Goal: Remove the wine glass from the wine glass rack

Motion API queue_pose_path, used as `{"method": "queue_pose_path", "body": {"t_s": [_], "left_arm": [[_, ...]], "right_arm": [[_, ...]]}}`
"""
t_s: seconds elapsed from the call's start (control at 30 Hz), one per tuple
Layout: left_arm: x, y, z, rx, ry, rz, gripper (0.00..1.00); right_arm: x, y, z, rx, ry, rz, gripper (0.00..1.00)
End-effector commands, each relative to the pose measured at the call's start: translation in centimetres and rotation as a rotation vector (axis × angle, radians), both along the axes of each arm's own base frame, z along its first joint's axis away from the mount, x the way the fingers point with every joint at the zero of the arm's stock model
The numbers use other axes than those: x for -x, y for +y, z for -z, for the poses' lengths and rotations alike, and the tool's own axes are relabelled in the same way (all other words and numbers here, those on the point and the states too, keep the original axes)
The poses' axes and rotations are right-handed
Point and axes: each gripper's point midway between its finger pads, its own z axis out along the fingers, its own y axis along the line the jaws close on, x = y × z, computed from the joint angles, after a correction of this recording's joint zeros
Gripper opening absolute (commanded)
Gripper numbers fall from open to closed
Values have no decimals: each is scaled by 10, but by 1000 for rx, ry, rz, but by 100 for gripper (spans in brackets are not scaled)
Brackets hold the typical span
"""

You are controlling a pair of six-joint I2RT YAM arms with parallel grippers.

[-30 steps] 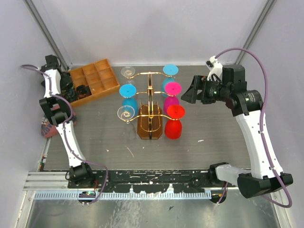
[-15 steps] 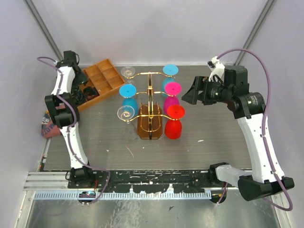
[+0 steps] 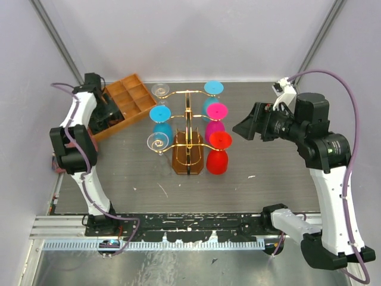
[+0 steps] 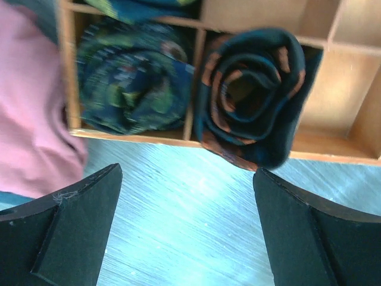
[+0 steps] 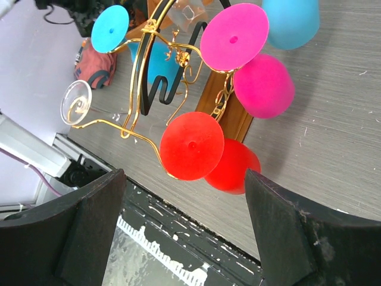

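Observation:
My right gripper moves outward next, then onto the foot's edge clear of the wire, since the cyan glass's foot [image 3: 215,87] is outward at the rack's far end.
The gold wire wine glass rack [image 3: 187,113] stands mid-table on its amber base [image 3: 187,159]. Glasses hang upside down from it: red [image 3: 219,152], pink [image 3: 215,116] and cyan [image 3: 213,89] on the right, blue [image 3: 161,119] and two clear ones [image 3: 158,143] on the left. My right gripper [image 3: 250,122] is open and empty, to the right of the rack and apart from it. Its wrist view looks between the fingers at the red glass [image 5: 193,146], with the pink one [image 5: 235,36] above. My left gripper [image 3: 101,113] is open and empty at the tray's near edge.
An orange-brown compartmented tray [image 3: 128,89] lies at the back left. The left wrist view shows its wall [image 4: 351,89], three dark fabrics [image 4: 250,89] in its compartments, and pink cloth [image 4: 30,107] beside it. A reddish cloth [image 3: 56,161] lies at the table's left edge.
My left arm has swung right, from the left edge to over the tray's near side. My right arm has risen a little, beside the rack.

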Motion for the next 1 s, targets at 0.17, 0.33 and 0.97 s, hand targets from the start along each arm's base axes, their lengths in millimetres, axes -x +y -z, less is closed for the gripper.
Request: {"method": "queue_pose_path", "body": {"t_s": [0.17, 0.33, 0.97], "left_arm": [[14, -43, 62, 17, 227, 123, 98], [11, -24, 81, -73, 344, 129, 98], [87, -117, -49, 291, -110, 151, 98]], "right_arm": [[16, -3, -29, -28, -70, 16, 87], [5, -1, -16, -25, -22, 17, 87], [-133, 5, -5, 62, -38, 97, 57]]}}
